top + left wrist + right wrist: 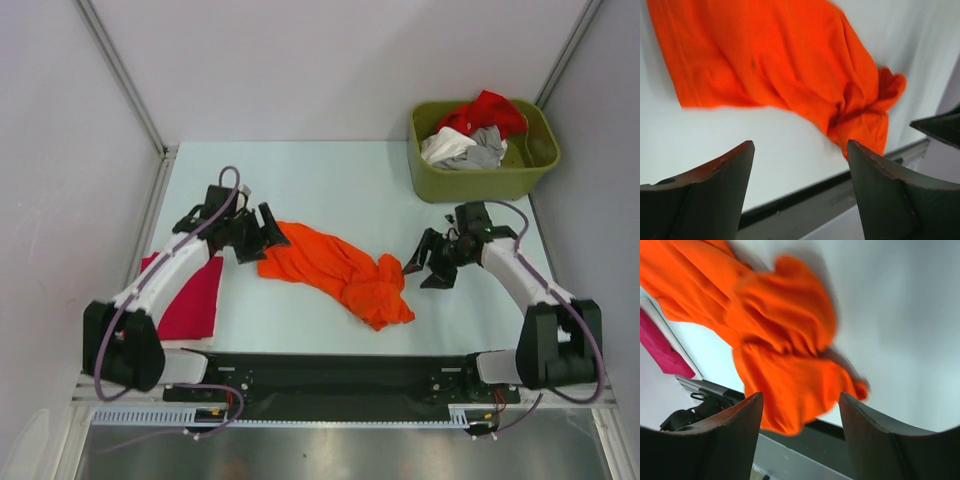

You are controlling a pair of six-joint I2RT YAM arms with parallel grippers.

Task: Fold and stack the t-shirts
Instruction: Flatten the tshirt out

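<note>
I will move my right gripper to the left in the top view and down around the orange shirt's far bump (390,267) (792,270), because it sticks out onto bare table.
A bright orange t-shirt (340,270) lies crumpled in the middle of the table; it also shows in the left wrist view (790,65) and the right wrist view (775,340). A magenta-red t-shirt (192,300) lies folded flat at the near left, partly under the left arm, with a corner in the right wrist view (662,347). Red (490,112), white (445,145) and grey (485,150) t-shirts are heaped in the bin. My left gripper (268,238) is open and empty at the orange shirt's left end. My right gripper (425,268) is open and empty just right of the shirt.
An olive-green plastic bin (480,180) stands at the far right of the table. A black rail (330,375) runs along the near edge between the arm bases. Grey walls close in the sides and back.
</note>
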